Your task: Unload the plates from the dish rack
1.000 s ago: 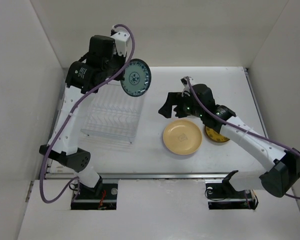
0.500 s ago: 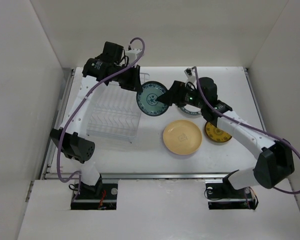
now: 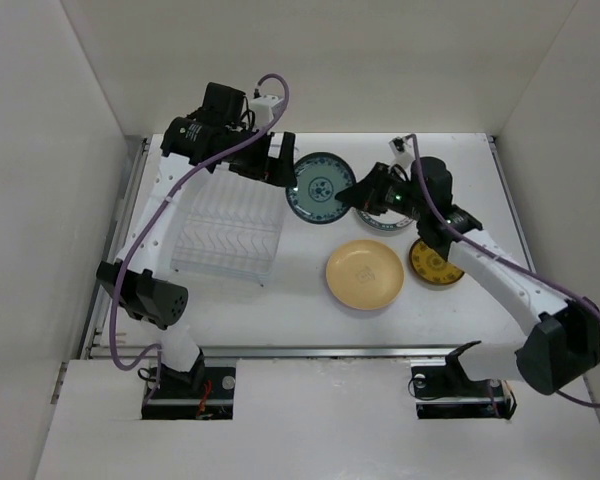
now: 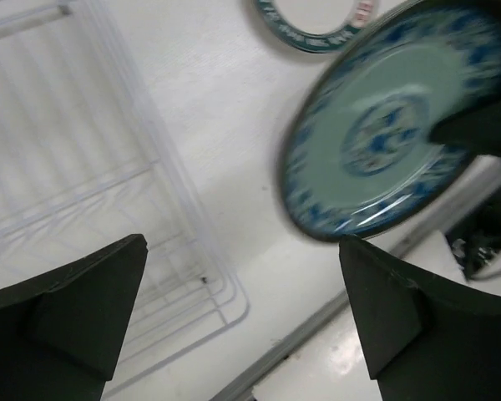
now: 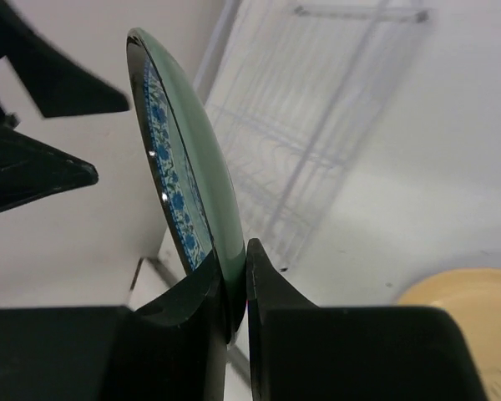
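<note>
Next, my right gripper carries the teal plate back and down onto the brown-gold plate and releases it, as that lies below it, to its right in the top view.
The teal patterned plate hangs above the table between the two arms. My right gripper is shut on its right rim. The right wrist view has the plate edge-on, its lower rim pinched in that gripper. My left gripper stands open just left of the plate, not touching it. In the left wrist view its spread fingers frame the dish rack's corner and some table, with the plate up and to the right. The white wire dish rack holds no plates that I can see.
On the table lie a yellow plate, a brown-gold plate and a white plate with a dark teal rim, partly under my right arm. White walls close in the table on three sides.
The left gripper let go of the teal plate and opened wide. The right gripper closed on the plate's rim. The plate shifted slightly right and back.
</note>
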`<state>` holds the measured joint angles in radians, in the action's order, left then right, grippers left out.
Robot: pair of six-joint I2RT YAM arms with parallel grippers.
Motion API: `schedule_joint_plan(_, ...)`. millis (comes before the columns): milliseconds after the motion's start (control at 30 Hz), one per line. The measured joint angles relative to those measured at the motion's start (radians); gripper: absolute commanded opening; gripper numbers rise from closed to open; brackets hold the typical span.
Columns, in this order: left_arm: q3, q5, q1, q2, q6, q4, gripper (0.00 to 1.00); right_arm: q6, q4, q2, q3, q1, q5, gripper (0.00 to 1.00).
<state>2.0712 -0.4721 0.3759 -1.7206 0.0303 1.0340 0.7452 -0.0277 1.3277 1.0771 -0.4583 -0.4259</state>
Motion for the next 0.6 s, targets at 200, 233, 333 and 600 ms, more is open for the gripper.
schedule_joint_plan(200,0.046,0.332,-0.011,0.000,0.019,0.025,1.00,0.039,0.285,-0.215,-0.043,0.126,0.281,0.00)
schedule_joint_plan(233,0.052,0.399,-0.024,0.000,0.026,0.025,1.00,0.052,0.343,-0.259,-0.053,0.159,0.342,0.00)
schedule_joint_plan(333,0.063,0.552,-0.107,-0.015,0.047,0.032,1.00,0.103,0.481,-0.386,-0.112,0.264,0.505,0.00)
schedule_joint_plan(600,-0.111,0.703,-0.389,-0.124,0.072,0.018,1.00,0.322,0.717,-0.561,-0.418,0.435,0.701,0.00)
